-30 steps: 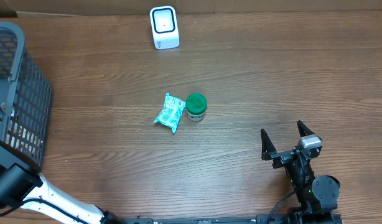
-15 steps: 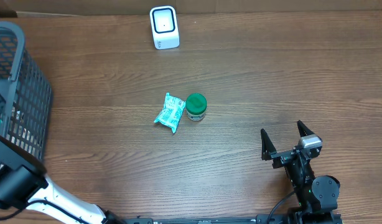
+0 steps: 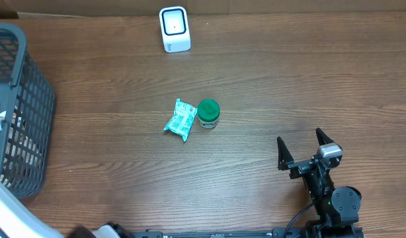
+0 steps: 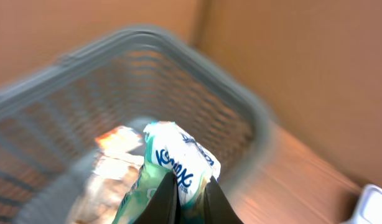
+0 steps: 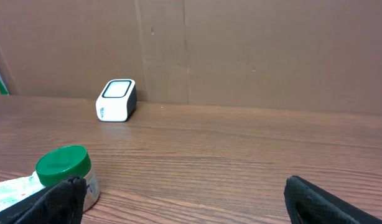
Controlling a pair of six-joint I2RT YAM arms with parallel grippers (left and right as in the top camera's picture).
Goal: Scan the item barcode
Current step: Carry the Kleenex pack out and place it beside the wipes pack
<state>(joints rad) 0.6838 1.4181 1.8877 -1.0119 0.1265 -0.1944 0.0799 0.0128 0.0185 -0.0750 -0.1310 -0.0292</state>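
Observation:
My left gripper carries the tissue pack away from the basket (image 4: 241, 106) next, down beside that packet.
In the blurred left wrist view, my left gripper (image 4: 186, 190) is shut on a white and green tissue pack (image 4: 178, 155) with blue lettering. It holds the pack over the grey mesh basket (image 4: 241, 106), where other packets (image 4: 110, 168) lie below. The white barcode scanner (image 3: 174, 28) stands at the table's far edge, also seen in the right wrist view (image 5: 116, 99). My right gripper (image 3: 309, 149) rests open near the front right, with nothing between its fingers (image 5: 315, 199).
A green-lidded jar (image 3: 208, 113) and a teal packet (image 3: 180, 119) lie together mid-table, left of the right gripper's line of sight. The basket (image 3: 31, 99) fills the left edge. A brown cardboard wall (image 5: 241, 50) backs the table.
My left gripper has closed fully on the tissue pack. The left arm's dark segment has slid out of the overhead view at the lower left. The right arm has not moved.

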